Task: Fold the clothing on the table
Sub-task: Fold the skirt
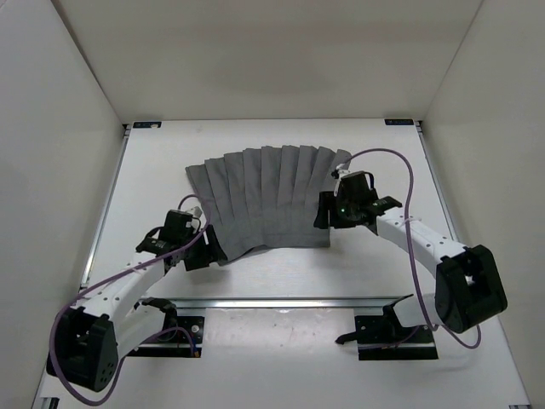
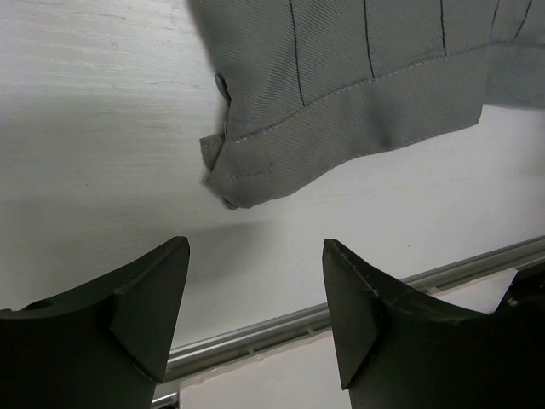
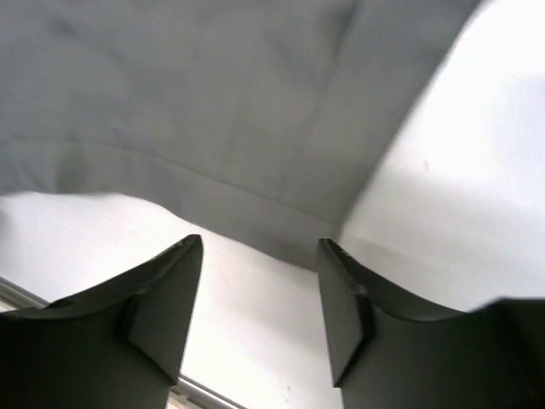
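Observation:
The waistband corner (image 1: 224,261) (image 2: 238,182) beside my left gripper still lies just beyond its empty fingers, so next I will lower the gripper onto that corner and bring its open fingers around the fabric.
The clothing (image 1: 264,200) is a dark grey pleated skirt spread fan-shaped on the white table (image 1: 162,162), waistband toward the arms. My left gripper (image 1: 207,252) is at its near-left corner. In the left wrist view the fingers (image 2: 149,298) stand open just short of the waistband corner (image 2: 255,166), with nothing between them. My right gripper (image 1: 324,213) is at the near-right corner. The right wrist view shows that gripper (image 3: 260,256) open over bare table, the clothing's edge (image 3: 213,111) just beyond the tips.
A metal rail (image 1: 281,302) crosses the table between the clothing and the arm bases, also visible as the rail (image 2: 358,307) under the left fingers. White walls enclose the table on three sides. A purple cable (image 1: 400,170) loops off the right arm.

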{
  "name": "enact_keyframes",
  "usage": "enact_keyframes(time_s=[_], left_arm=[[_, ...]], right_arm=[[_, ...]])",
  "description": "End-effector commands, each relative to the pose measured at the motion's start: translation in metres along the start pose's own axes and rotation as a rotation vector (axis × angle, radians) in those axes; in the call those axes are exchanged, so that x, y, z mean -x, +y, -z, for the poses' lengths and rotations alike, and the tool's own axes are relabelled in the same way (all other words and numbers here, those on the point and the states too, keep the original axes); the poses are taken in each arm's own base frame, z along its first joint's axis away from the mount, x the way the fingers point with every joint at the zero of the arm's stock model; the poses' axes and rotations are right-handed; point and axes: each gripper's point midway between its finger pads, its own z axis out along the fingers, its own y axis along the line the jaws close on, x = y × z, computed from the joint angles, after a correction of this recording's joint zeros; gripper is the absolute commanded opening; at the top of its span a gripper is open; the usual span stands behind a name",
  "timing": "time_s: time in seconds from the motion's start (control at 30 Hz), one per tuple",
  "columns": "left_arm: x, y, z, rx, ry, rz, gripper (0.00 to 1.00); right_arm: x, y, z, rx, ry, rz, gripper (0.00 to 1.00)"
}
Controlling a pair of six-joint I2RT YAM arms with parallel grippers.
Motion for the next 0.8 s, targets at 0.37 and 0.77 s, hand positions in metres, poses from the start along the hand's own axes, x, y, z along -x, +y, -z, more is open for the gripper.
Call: enact_keyframes(time_s=[0.37, 0.77], left_arm=[[0.005, 0.008, -0.039, 0.066, -0.045, 0.094, 0.71], [0.017, 0.023, -0.053, 0.110, -0.065, 0.089, 0.02]], right_arm=[[-0.071, -0.034, -0.008, -0.026, 0.060, -0.165, 0.62], [-0.074, -0.018, -0.052, 0.103, 0.134, -0.152, 0.35]])
